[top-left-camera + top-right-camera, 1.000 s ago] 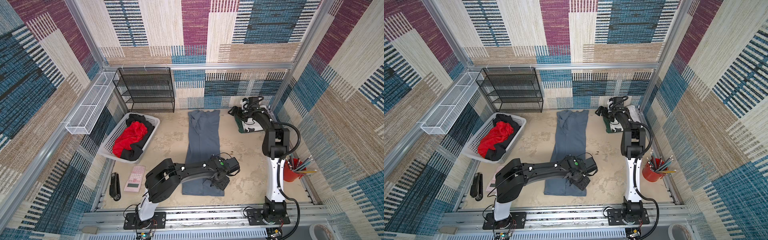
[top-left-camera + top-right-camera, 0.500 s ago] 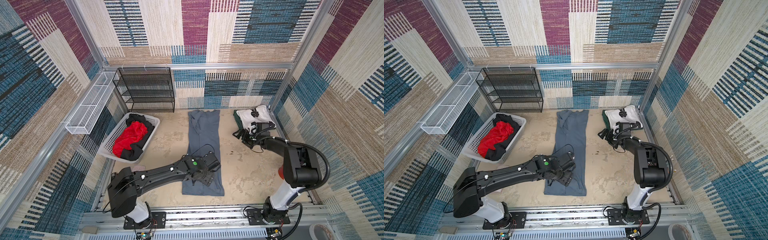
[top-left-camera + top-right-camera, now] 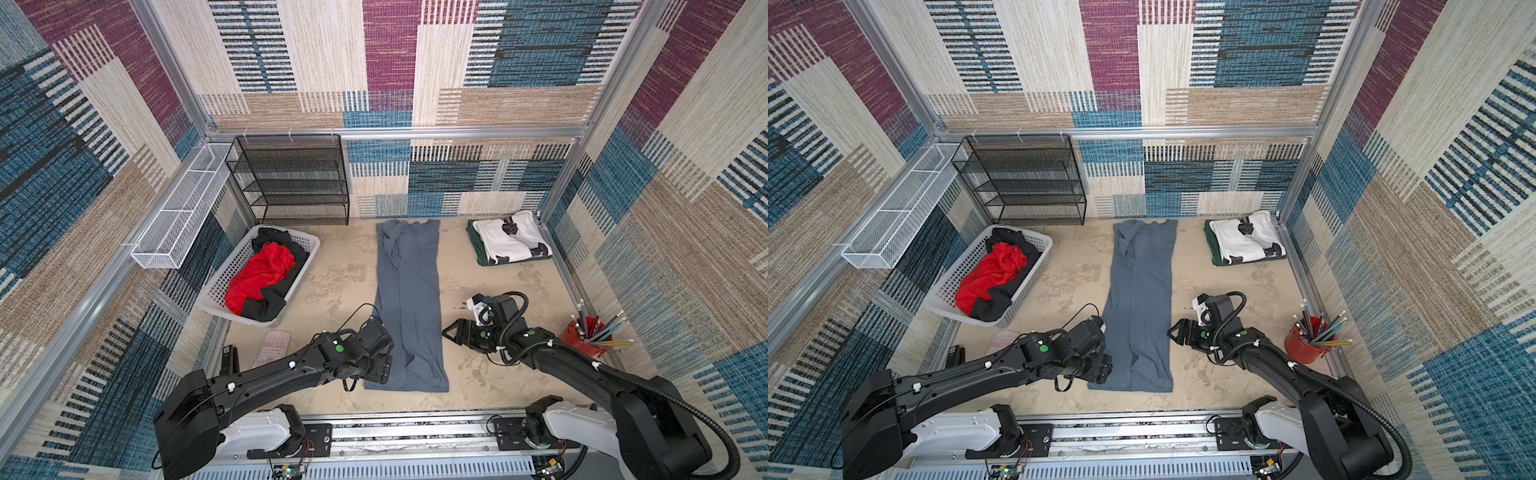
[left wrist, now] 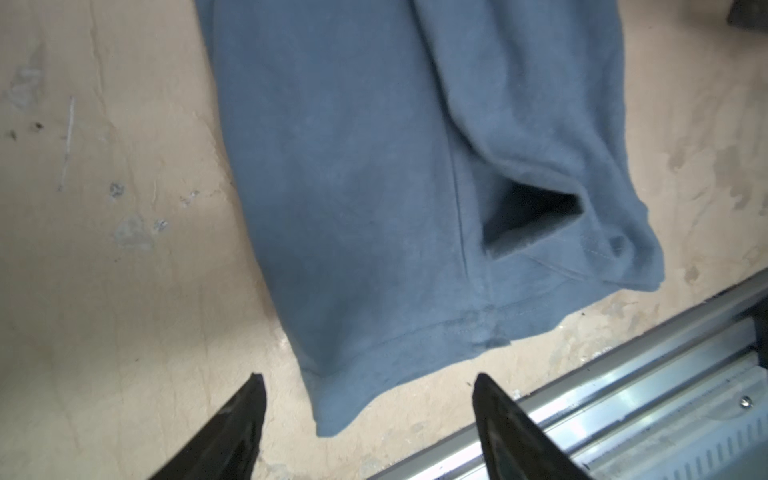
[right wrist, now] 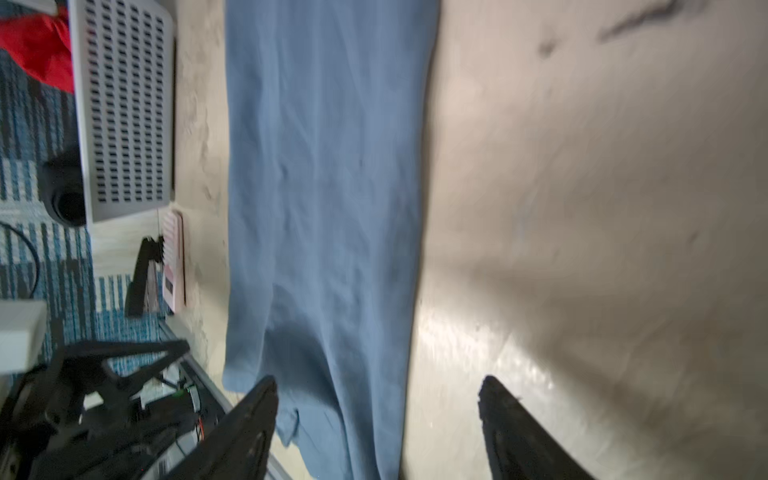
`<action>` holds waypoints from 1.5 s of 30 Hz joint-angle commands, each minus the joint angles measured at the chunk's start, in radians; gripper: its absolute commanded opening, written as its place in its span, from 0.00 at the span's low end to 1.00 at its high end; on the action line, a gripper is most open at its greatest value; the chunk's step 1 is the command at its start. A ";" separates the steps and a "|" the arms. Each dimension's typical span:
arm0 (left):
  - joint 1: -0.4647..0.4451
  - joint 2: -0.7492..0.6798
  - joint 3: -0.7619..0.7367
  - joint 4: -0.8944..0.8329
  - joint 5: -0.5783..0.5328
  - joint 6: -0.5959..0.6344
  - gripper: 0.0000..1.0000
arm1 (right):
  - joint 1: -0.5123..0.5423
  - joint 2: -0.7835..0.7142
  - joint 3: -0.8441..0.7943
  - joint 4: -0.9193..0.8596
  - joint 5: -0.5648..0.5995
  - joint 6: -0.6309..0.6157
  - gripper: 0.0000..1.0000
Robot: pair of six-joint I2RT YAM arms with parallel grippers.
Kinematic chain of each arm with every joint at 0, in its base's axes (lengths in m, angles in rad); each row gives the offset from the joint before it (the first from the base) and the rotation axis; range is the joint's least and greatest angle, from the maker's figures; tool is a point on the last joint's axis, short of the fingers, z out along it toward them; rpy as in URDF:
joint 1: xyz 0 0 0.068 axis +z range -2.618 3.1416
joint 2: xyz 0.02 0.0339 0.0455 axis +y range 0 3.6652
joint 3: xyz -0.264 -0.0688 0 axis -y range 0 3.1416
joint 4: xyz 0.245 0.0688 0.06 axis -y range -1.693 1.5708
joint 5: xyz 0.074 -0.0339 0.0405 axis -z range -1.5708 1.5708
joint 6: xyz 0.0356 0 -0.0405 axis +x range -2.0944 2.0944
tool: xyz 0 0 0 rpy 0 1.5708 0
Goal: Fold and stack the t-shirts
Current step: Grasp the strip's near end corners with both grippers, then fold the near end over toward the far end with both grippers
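Next, my left gripper lowers and eases back onto the grey shirt's near corner [image 3: 368, 387] [image 4: 328, 417] on the basket side, since that corner lies below it, toward my base.
A slate-grey t-shirt [image 3: 409, 299] [image 3: 1140, 299] lies folded lengthwise into a long strip down the middle of the table. At the back right a folded white t-shirt with black patches [image 3: 511, 243] [image 3: 1246, 243] rests on a folded dark green t-shirt [image 3: 473, 249]. My left gripper [image 3: 379, 371] [image 4: 368, 378] is open just over the grey shirt's near left corner, which shows between its fingers. My right gripper [image 3: 451, 332] [image 5: 378, 380] is open beside the strip's right edge, near the front end. Neither holds cloth.
A white perforated basket [image 3: 232, 270] with red and black clothes stands at the left. Behind it are a black wire shelf [image 3: 291, 183] and a white wire tray [image 3: 183, 216] on the wall. A red pencil cup [image 3: 582, 336], pink calculator [image 3: 272, 347] and stapler [image 3: 230, 359] sit near the front.
My right arm swung from the stack at the back right to the grey shirt's near right side. My left gripper moved left across the shirt to its near left corner.
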 commanded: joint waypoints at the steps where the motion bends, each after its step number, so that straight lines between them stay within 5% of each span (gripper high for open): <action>1: 0.004 -0.026 -0.032 0.041 0.041 -0.078 0.78 | 0.060 -0.041 -0.039 -0.074 0.018 0.045 0.78; 17: 0.009 -0.008 -0.156 0.144 0.120 -0.169 0.76 | 0.365 -0.156 -0.263 -0.018 -0.007 0.298 0.59; 20: 0.009 0.035 -0.182 0.182 0.139 -0.170 0.69 | 0.375 -0.160 -0.282 -0.002 -0.005 0.321 0.58; 24: 0.009 0.049 -0.187 0.198 0.139 -0.174 0.32 | 0.380 -0.109 -0.250 0.035 0.019 0.306 0.54; 28: 0.009 0.030 -0.195 0.212 0.140 -0.175 0.24 | 0.380 -0.027 -0.247 0.113 0.015 0.304 0.50; 34: 0.008 0.034 -0.181 0.202 0.151 -0.161 0.00 | 0.382 -0.058 -0.236 0.111 0.026 0.294 0.13; 36: 0.007 0.033 -0.166 0.191 0.157 -0.152 0.00 | 0.383 -0.096 -0.225 0.074 0.041 0.287 0.00; 45: -0.028 -0.073 -0.075 0.075 0.107 -0.148 0.00 | 0.383 -0.154 -0.136 -0.047 0.058 0.283 0.00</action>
